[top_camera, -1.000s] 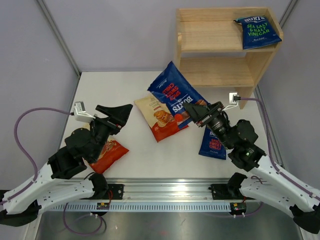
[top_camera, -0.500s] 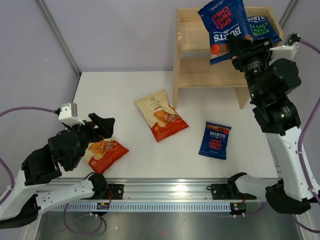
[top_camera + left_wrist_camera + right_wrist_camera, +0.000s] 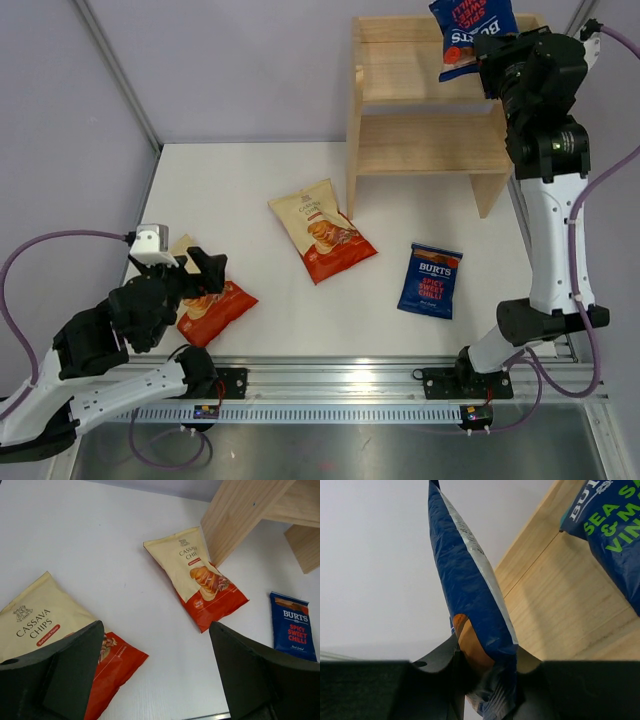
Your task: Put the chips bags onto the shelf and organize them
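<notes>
I should next lower my right gripper and shift it to the left in the top view, onto the wood of the shelf's top level that the Sea Salt bag leaves empty.
My right gripper [image 3: 492,52] is shut on the top end of a dark blue Burts chips bag [image 3: 470,24], holding it upside down above the top tier of the wooden shelf [image 3: 420,100]. In the right wrist view that bag [image 3: 470,595] rises from my gripper [image 3: 487,672], and a Sea Salt bag [image 3: 612,535] lies on the shelf top [image 3: 555,610]. On the table lie another blue bag [image 3: 430,280], a cream-and-red bag [image 3: 320,232] and a second one [image 3: 208,308] under my open, empty left gripper [image 3: 205,275] [image 3: 156,625].
The white table [image 3: 250,190] ends at a metal rail [image 3: 330,380] along its near edge. Grey walls close in the left and back. The shelf's lower tier [image 3: 425,150] is bare wood. A shelf side panel [image 3: 240,515] stands beside the middle cream bag [image 3: 202,577].
My right arm has carried the blue bag from the table up to above the shelf top. My left arm has drawn back toward the near left and opened slightly wider.
</notes>
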Tool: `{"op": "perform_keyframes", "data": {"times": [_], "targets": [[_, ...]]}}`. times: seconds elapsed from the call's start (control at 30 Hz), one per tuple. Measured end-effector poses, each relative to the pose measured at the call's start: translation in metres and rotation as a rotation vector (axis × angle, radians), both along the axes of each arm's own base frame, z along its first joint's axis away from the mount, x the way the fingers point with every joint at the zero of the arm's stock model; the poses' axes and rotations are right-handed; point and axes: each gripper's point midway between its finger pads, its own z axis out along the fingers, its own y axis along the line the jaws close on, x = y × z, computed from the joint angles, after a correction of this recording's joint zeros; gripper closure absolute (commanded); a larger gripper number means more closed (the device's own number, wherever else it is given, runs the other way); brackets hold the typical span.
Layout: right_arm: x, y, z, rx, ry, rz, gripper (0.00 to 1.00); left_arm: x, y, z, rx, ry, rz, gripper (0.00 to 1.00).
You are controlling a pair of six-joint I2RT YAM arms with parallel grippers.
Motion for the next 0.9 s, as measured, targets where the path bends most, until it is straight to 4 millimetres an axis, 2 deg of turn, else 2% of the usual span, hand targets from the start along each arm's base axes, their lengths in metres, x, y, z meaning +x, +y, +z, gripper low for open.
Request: {"op": "perform_keyframes", "data": {"times": [0.13,0.27,0.43,0.53,0.63,0.67,0.8,0.9], "targets": [[0.028,-0.005,-0.018,0.019,0.065,-0.007,0.87,0.003,-0.004,-0.014,0.040,0.015,-0.003,0.09],[0.056,-0.002,-0.044,0.030,0.145,0.006,0.85,0.006,-0.010,-0.024,0.078,0.027,-0.006,0.09],[0.079,0.002,-0.069,0.035,0.214,0.020,0.82,0.009,-0.014,-0.033,0.117,0.047,-0.008,0.10],[0.082,0.003,-0.081,0.035,0.254,0.021,0.81,0.009,-0.014,-0.035,0.123,0.051,-0.008,0.11],[0.082,0.002,-0.089,0.032,0.286,0.019,0.72,0.009,-0.014,-0.035,0.123,0.051,-0.008,0.11],[0.081,0.002,-0.091,0.031,0.294,0.018,0.63,0.009,-0.014,-0.035,0.123,0.051,-0.008,0.11],[0.080,0.001,-0.096,0.032,0.315,0.012,0.51,0.009,-0.014,-0.035,0.124,0.051,-0.008,0.13],[0.077,0.000,-0.100,0.030,0.337,0.008,0.46,0.009,-0.014,-0.035,0.124,0.050,-0.008,0.14]]}}
